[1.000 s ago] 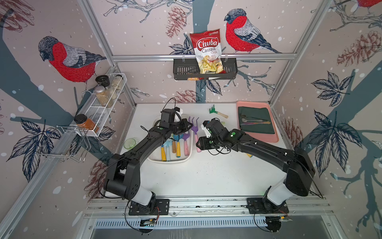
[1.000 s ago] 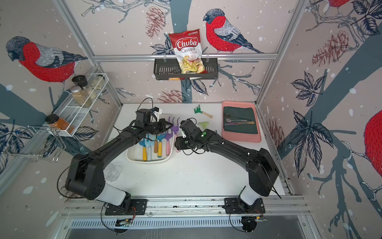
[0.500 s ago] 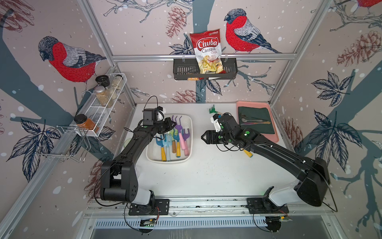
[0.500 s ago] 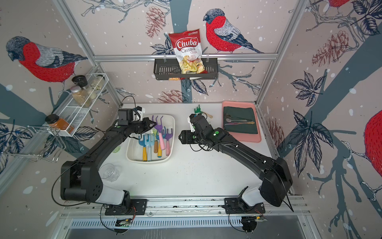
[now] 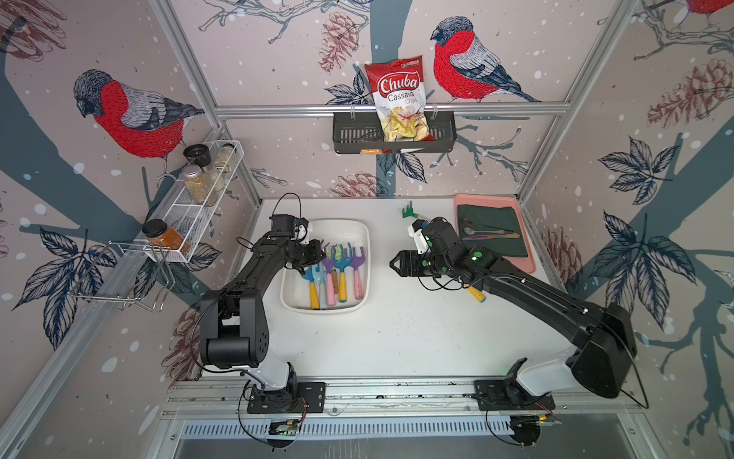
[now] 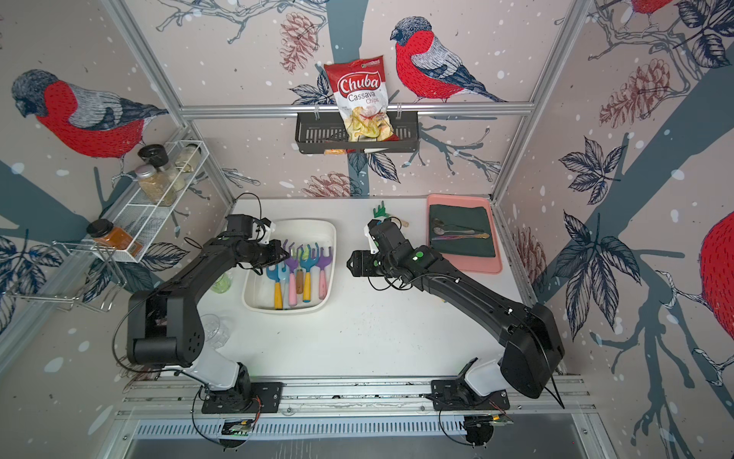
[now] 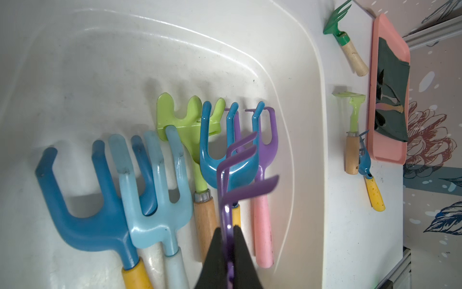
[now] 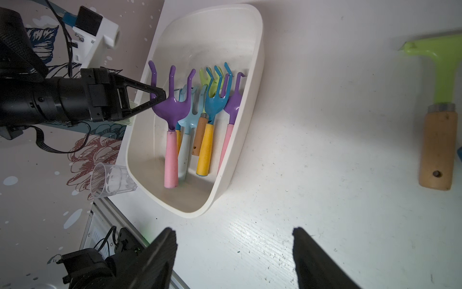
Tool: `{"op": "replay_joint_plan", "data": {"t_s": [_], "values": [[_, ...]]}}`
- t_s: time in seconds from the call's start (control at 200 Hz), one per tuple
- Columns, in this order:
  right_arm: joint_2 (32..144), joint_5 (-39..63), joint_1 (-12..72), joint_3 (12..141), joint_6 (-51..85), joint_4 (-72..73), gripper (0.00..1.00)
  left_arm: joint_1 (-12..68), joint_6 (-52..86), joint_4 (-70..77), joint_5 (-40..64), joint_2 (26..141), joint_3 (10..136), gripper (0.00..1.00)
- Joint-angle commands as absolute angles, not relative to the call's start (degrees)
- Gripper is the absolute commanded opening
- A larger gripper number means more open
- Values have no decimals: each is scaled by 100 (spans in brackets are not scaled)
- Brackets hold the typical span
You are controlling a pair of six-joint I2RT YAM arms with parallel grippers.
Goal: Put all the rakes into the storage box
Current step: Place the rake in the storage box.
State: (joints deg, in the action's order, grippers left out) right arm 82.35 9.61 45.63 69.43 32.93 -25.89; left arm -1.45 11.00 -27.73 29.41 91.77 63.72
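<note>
I should next lower my left gripper into the white storage box and let go of the purple rake beside the lime rake's wooden handle (image 7: 205, 221), because that handle is below my gripper.
The white storage box (image 5: 360, 234) (image 6: 330, 234) lies left of the table's middle with several coloured rakes in it. My left gripper (image 5: 319, 254) (image 7: 228, 232) is shut on the head of a purple rake (image 8: 172, 110) (image 7: 240, 160), which it holds over the box. The rake's pink handle (image 8: 171, 155) points down into the box. My right gripper (image 5: 393, 264) (image 8: 233, 235) is open and holds nothing. It hovers over bare table to the right of the box.
On the table right of the box lie a green rake (image 5: 409, 210), a lime rake (image 8: 437, 75) and a blue rake with a yellow handle (image 7: 370, 180). A pink tray (image 5: 528, 254) with cloth and spoons sits far right. A clear cup (image 6: 214, 330) stands left of the box.
Both grippers were together at the box's right side. The right gripper has opened and drawn back to the right. The left arm has swung left, carrying the purple rake over the box.
</note>
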Motion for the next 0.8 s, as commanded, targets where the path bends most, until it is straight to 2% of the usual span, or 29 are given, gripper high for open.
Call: {"op": "replay_joint_plan", "data": {"t_s": [0.0, 0.565, 0.71, 0.795], "values": [[8168, 989, 4543, 6918, 3255, -2572, 76, -167, 824, -2843, 2988, 9309, 6401, 1], [8043, 969, 4447, 6812, 3235, -2636, 75, -189, 598, -2452, 3262, 9984, 6449, 3], [7982, 949, 4422, 6788, 3234, -2666, 75, -201, 576, -2487, 3130, 10037, 6495, 10], [7946, 949, 4399, 6751, 3226, -2669, 75, -210, 580, -2492, 3060, 10037, 6512, 20]]}}
